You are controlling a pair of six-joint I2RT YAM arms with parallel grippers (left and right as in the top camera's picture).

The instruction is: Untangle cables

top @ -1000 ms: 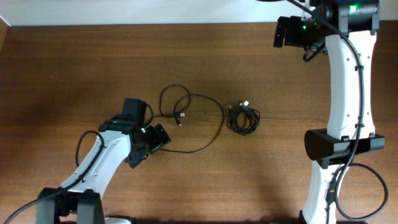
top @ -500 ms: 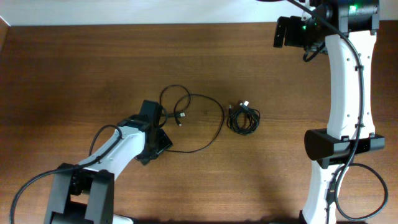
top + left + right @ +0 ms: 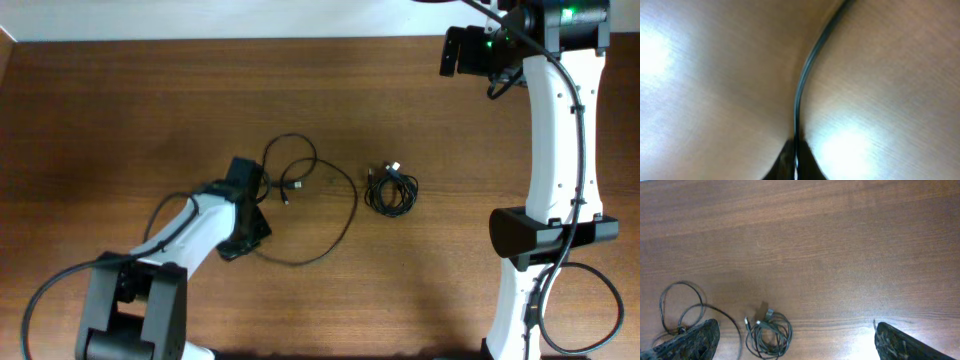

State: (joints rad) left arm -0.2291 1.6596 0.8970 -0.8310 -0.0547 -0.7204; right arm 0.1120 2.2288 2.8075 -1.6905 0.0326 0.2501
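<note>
I will next lift the crossed cable high over the bare tabletop outward of my left gripper and to its left in the overhead view, and release it there.
One loose black cable lies in wide loops across the middle of the table, with a small plug inside the upper loop. My left gripper is shut on this cable's lower run. In the left wrist view the cable runs up from between the closed dark fingertips. A small knotted bundle of cables with light plug ends lies to the right, apart from the loose cable. My right gripper is held high and stands wide open, with the bundle below, to the front left of it.
The brown wooden table fills the views. My right arm stands along the right side, its thick black cables hanging beside it. The left arm reaches in from the front left.
My left gripper has moved right to the loose cable and closed on it. The cable's lower run now sags toward the front and the upper loop has shifted slightly right. The right arm has not moved.
</note>
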